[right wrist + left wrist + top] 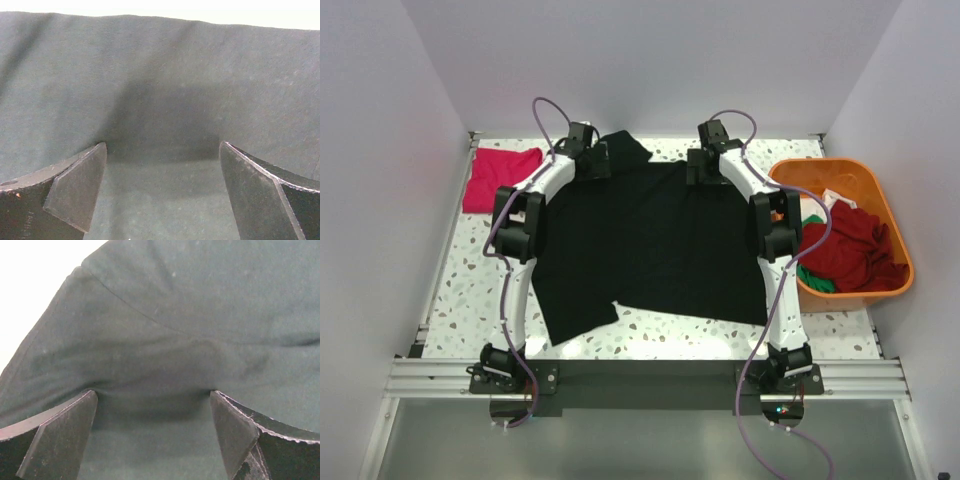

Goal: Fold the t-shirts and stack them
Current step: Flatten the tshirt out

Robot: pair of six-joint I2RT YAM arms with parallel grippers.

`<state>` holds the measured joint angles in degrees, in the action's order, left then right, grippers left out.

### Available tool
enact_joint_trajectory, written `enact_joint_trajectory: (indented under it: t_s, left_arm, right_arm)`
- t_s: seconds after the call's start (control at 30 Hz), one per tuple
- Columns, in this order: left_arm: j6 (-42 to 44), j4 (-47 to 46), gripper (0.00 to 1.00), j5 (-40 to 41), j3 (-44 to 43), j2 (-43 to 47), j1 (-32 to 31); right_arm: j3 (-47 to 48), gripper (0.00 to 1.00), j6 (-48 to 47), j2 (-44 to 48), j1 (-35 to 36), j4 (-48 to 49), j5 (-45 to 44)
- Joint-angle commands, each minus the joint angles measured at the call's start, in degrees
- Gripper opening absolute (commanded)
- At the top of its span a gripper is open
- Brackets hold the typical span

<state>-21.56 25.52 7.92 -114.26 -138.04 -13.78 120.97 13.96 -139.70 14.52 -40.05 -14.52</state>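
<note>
My left gripper will next rise, travel back and lower onto the near sleeve's outer corner to close, because that corner lies back, clear against the speckled tabletop.
The black t-shirt lies spread flat over the middle of the table, one sleeve poking out at the far edge. My left gripper is over its far left part and my right gripper over its far right part. In the left wrist view the gripper is open with its fingertips down on the black cloth, nothing between them. In the right wrist view the gripper is also open, its tips on the cloth near the far hem. A folded pink-red shirt lies at the far left.
An orange tub stands at the right edge, holding a dark red shirt with green and white cloth. White walls close in the table on three sides. The speckled tabletop shows at the near left.
</note>
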Motion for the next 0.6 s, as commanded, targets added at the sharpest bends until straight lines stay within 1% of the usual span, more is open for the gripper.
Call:
enact_joint_trajectory:
  t_s: [0.0,0.07,0.13,0.23,0.33,0.4,0.5,0.57]
  left_arm:
    - [0.8,0.1,1.00,2.3,-5.3,-2.8,0.9]
    - [0.2,-0.8,1.00,2.1,-5.5,-3.6,1.6]
    - [-0.1,-1.6,1.00,0.9,-5.4,-4.2,2.1]
    - [-0.2,-1.8,1.00,0.3,-6.9,-5.4,2.8]
    - [0.2,-1.3,1.00,-1.2,-9.1,-5.6,3.0]
    - [0.2,-1.0,1.00,-3.4,-11.4,-4.9,3.0]
    - [-0.2,0.4,1.00,-5.5,-14.1,-1.9,2.9]
    - [-0.8,1.8,1.00,-5.8,-13.9,2.7,2.7]
  right_arm:
    - [5.1,0.99,-3.5,-5.1,-0.9,-2.0,0.4]
    - [7.5,0.99,-4.5,-7.0,-1.3,-1.5,1.7]
    - [13.6,0.99,-4.7,-10.3,-1.8,-4.6,3.0]
    - [16.5,0.99,-6.4,-11.3,-2.2,-4.3,2.7]
    - [13.9,0.99,-9.2,-8.3,-2.2,-0.3,4.9]
    - [13.8,0.99,-9.7,-6.6,-2.2,0.6,6.1]
    - [14.4,0.99,-9.7,-1.8,-2.1,-0.2,7.1]
    - [12.7,0.99,-9.6,1.5,-1.7,-0.1,7.8]
